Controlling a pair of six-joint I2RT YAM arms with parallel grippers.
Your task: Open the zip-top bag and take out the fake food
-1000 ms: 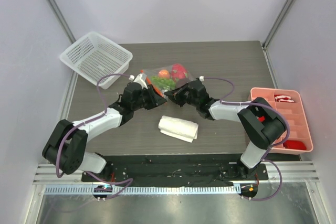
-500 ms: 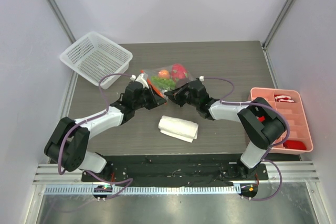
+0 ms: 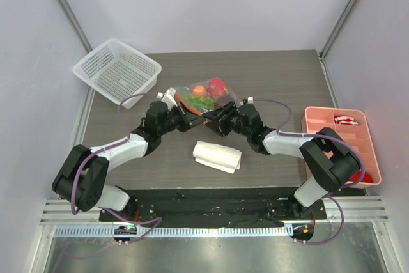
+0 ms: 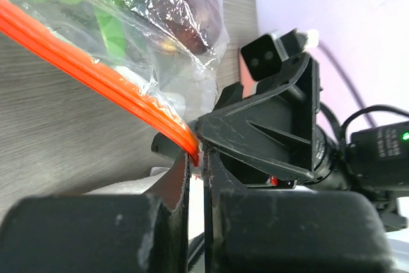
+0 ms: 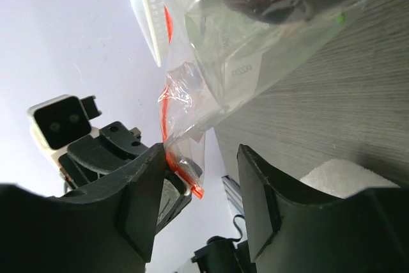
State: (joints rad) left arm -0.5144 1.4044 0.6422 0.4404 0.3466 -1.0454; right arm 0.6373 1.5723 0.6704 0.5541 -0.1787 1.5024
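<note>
My left gripper needs to slide outward along the bag's zipper next, from the near end it pinches to the zipper's far end (image 3: pixel 177 97), and let go there.
The clear zip-top bag (image 3: pixel 206 97) lies at the table's middle back. It holds the fake food: a red-pink dragon fruit (image 3: pixel 218 85), a small orange (image 3: pixel 199 90) and green pieces (image 3: pixel 199 101). My left gripper (image 3: pixel 189 118) is shut on the bag's orange-red zipper strip (image 4: pixel 128 94) at its near end; the pinch shows in the left wrist view (image 4: pixel 201 158). My right gripper (image 3: pixel 215 119) faces it, jaws open (image 5: pixel 201 158), with the bag's strip corner (image 5: pixel 185 174) against one finger. A dark purple fruit (image 4: pixel 185 4) shows through the plastic.
A white mesh basket (image 3: pixel 117 70) stands at the back left. A folded white cloth (image 3: pixel 217 156) lies just in front of both grippers. A pink divided tray (image 3: pixel 345 148) with red items sits at the right edge.
My right arm has swung its forearm lower and to the right, its gripper staying at the bag's near corner. My left gripper has kept its hold on the strip.
</note>
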